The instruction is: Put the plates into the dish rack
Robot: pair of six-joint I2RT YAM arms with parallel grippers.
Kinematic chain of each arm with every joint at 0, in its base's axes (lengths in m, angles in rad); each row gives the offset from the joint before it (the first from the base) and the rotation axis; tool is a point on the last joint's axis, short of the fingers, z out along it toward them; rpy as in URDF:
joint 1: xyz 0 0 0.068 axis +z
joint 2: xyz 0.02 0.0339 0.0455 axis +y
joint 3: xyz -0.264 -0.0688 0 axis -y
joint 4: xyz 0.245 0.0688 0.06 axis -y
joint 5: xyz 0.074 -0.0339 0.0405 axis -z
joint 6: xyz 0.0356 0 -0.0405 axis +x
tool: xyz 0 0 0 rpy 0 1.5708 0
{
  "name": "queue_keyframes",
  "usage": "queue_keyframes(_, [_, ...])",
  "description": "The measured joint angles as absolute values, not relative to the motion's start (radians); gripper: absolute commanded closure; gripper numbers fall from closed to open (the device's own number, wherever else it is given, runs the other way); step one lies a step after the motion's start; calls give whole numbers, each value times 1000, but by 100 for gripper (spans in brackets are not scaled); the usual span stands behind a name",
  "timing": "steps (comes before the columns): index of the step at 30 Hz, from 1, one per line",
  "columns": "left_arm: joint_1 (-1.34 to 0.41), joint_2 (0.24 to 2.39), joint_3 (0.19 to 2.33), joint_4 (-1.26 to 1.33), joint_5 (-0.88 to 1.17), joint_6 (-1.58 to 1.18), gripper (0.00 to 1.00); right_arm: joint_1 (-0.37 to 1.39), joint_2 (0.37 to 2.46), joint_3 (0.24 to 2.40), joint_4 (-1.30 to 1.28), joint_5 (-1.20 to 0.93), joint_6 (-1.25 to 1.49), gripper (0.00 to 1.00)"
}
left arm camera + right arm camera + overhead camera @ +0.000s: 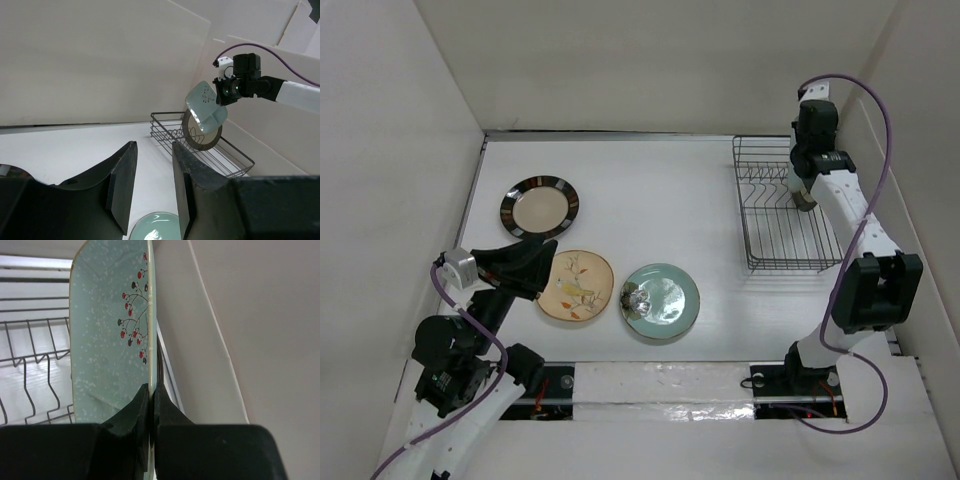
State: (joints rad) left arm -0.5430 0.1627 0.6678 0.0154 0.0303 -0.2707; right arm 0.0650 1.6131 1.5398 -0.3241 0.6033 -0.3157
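My right gripper should next go down and shift toward the rack's open wires to open, as the cream dark-rimmed plate already stands behind the raised green plate.
My right gripper (pixel 801 190) is shut on the rim of the squarish pale green plate (pixel 107 335), holding it upright over the far right part of the dish rack (pixel 785 268). The left wrist view shows this plate (pixel 206 105) raised in front of a cream dark-rimmed plate (pixel 200 142) standing in the rack (pixel 162 130). On the table lie the striped dark-rimmed plate (pixel 540 205), the floral plate (pixel 576 285) and the round celadon plate (pixel 661 300). My left gripper (pixel 528 266) is open and empty, over the floral plate's left edge.
White walls enclose the table on the left, back and right; the rack stands close to the right wall (pixel 240 330). A small silvery flower-like shape sits on the celadon plate's left edge (pixel 635 297). The rack's prongs (pixel 30 360) stand left of the held plate.
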Motion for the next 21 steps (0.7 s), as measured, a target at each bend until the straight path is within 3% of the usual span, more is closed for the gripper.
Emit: queue_keyframes(21, [-577,188,668,11,23,-270,69,53,1736,1504,-307,648,-427,100])
